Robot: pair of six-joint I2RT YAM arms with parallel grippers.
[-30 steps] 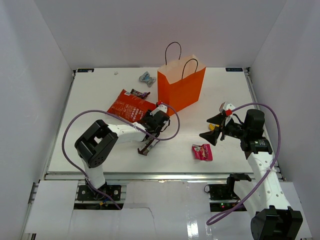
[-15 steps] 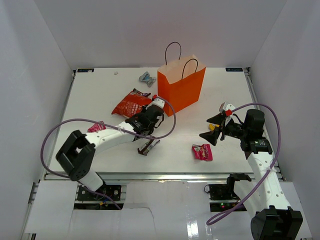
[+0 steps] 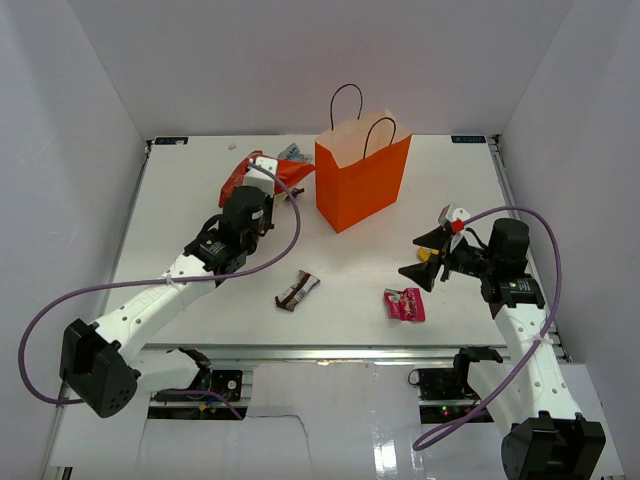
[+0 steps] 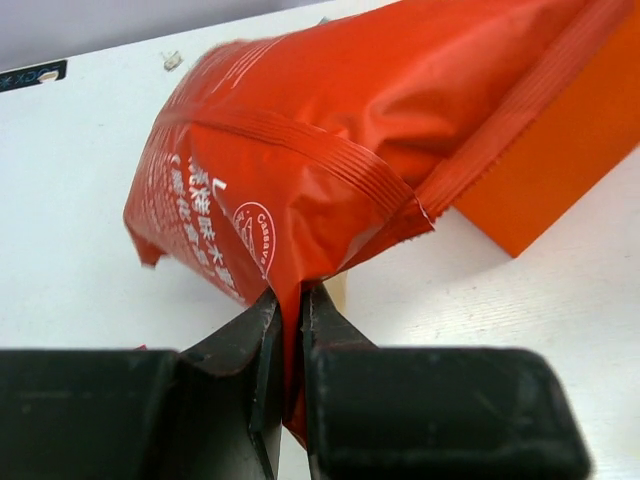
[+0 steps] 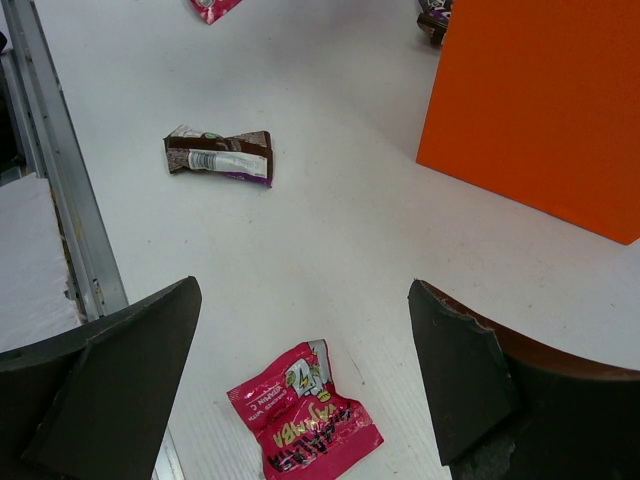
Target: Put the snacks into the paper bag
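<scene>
I need to swing my left gripper up and over to the paper bag's opening point(image 3: 364, 141), then lower and release, as its tall orange side is beside the chip bag point(image 3: 282, 171).
My left gripper point(image 3: 258, 186) is shut on the lower edge of the large red chip bag point(image 3: 282, 171) and holds it in the air just left of the orange paper bag point(image 3: 362, 178). The left wrist view shows the jaws point(image 4: 290, 310) pinching the chip bag point(image 4: 300, 130), with the paper bag point(image 4: 560, 170) behind it. My right gripper point(image 3: 430, 258) is open and empty, above a pink packet point(image 3: 405, 303). A brown candy bar point(image 3: 298, 290) lies mid-table. The right wrist view shows the open gripper point(image 5: 302, 290) over the pink packet point(image 5: 305, 420), the candy bar point(image 5: 220, 155) and the paper bag point(image 5: 540, 110).
A silvery-blue wrapper point(image 3: 292, 151) lies behind the chip bag near the back edge. A second pink packet point(image 5: 215, 8) and a dark wrapped bar point(image 5: 435, 15) show at the top of the right wrist view. White walls enclose the table point(image 3: 450, 190) on three sides.
My left arm has lifted the red chip bag off the table and carried it back and left, up beside the paper bag. The right arm has not moved.
</scene>
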